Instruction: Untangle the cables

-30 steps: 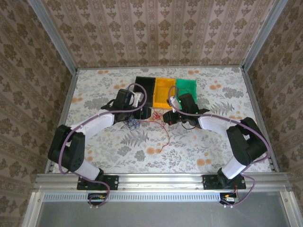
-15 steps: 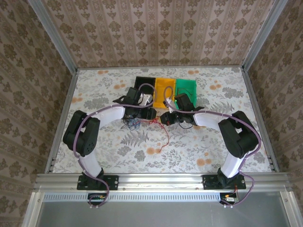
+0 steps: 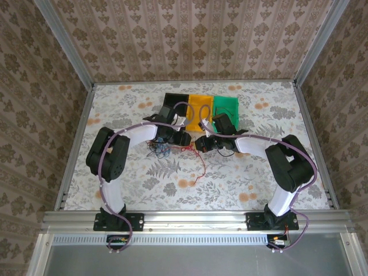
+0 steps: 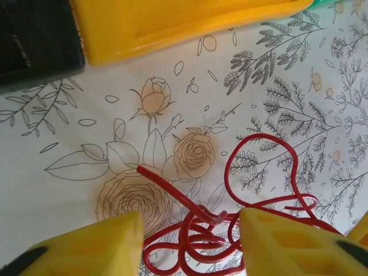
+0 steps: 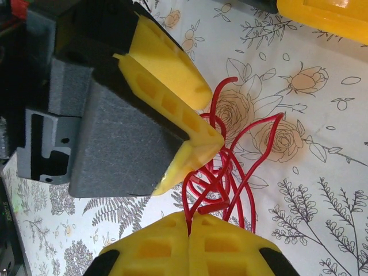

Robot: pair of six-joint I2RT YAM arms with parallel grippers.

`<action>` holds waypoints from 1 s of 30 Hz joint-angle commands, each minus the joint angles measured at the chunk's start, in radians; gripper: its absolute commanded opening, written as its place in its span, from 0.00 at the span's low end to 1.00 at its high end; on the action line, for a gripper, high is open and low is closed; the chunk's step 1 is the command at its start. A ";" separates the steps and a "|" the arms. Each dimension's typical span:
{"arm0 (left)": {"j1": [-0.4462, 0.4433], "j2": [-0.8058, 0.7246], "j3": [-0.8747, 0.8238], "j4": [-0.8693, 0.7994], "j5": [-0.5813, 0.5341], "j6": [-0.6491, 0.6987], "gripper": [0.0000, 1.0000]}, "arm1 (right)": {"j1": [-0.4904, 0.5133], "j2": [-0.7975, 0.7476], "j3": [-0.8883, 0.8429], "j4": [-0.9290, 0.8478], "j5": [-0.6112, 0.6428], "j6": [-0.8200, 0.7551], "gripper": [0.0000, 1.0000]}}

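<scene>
The piece of red cable goes sideways in my right gripper next, clear of the looped knot. The green bin [image 3: 226, 106] stands outward, so it then goes over there for release.
The cables lie mid-table: a red cable [image 3: 199, 160] trails toward me, and a blue and dark tangle [image 3: 159, 151] sits to its left. My left gripper [image 4: 190, 221] stands open, its yellow fingers [image 4: 92, 247] on either side of a knot of red cable [image 4: 201, 233], not pinching it. My right gripper [image 5: 188, 217] is shut on a strand of the red cable [image 5: 230, 155]. The left gripper's fingers [image 5: 172, 86] hang just beyond it. From above, the left gripper [image 3: 185, 140] and right gripper [image 3: 202, 144] almost meet.
A black bin [image 3: 174, 106], a yellow bin [image 3: 199, 109] and a green bin [image 3: 226, 106] stand in a row just behind the grippers. The yellow bin [image 4: 172, 23] and black bin [image 4: 34, 40] lie close ahead of the left fingers. Patterned walls enclose the table.
My left arm has swung right, bringing its gripper beside the right one over the red knot, and its jaws have narrowed. The right gripper has stayed shut in place.
</scene>
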 commanded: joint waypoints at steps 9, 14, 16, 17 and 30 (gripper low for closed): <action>-0.010 0.030 0.044 -0.090 -0.043 0.018 0.09 | -0.016 -0.018 -0.031 0.007 0.098 0.007 0.04; 0.041 -0.057 -0.054 0.002 -0.078 -0.069 0.00 | -0.065 -0.052 -0.072 -0.029 0.341 0.098 0.01; 0.070 -0.104 -0.111 0.052 -0.070 -0.106 0.00 | -0.100 -0.075 -0.096 -0.053 0.420 0.142 0.01; 0.085 -0.130 -0.138 0.074 -0.066 -0.121 0.00 | -0.114 -0.087 -0.108 -0.061 0.454 0.159 0.01; 0.145 -0.284 -0.227 0.178 -0.138 -0.196 0.00 | -0.200 -0.331 -0.244 0.069 0.427 0.233 0.03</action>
